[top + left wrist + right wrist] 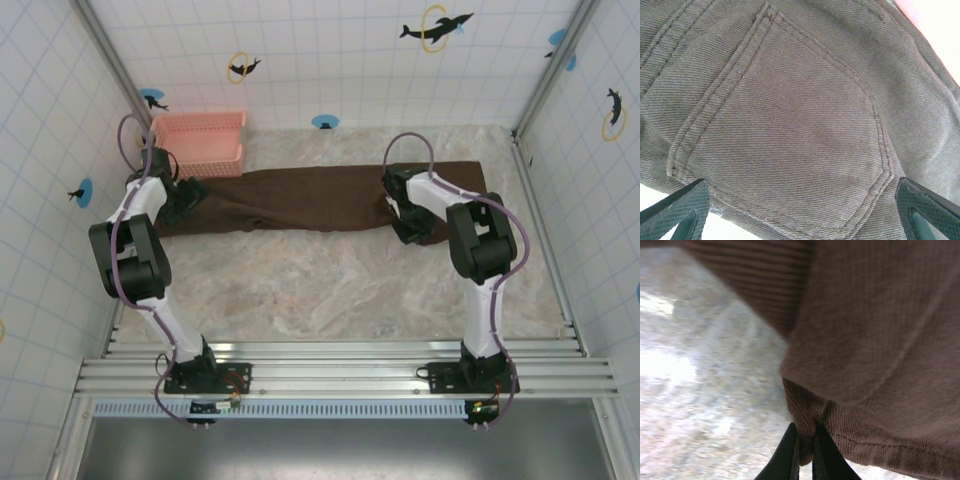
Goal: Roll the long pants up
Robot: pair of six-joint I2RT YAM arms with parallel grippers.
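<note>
My right gripper carries the pinched fold of the pants outward next and releases it by the leg end's far corner (476, 166). That corner lies outward of the gripper.
The long pants (300, 198) lie flat across the back of the table, dark brown, waist end to the left and leg ends to the right. My left gripper (188, 202) hovers over the waist end. In the left wrist view it (800, 215) stands open wide, its fingertips (677, 210) either side of a stitched back pocket (790, 135). My right gripper (408, 228) is at the near edge of the leg end. In the right wrist view it (806, 452) is shut on a pinched fold of the pants' hem (810, 415), with the cloth (880, 330) hanging over the table.
A pink basket (200, 140) stands at the back left, touching the far edge of the waist end. Tiled walls close in the table at the back and both sides. Bare marbled tabletop (320, 290) stretches between the pants and the arm bases.
</note>
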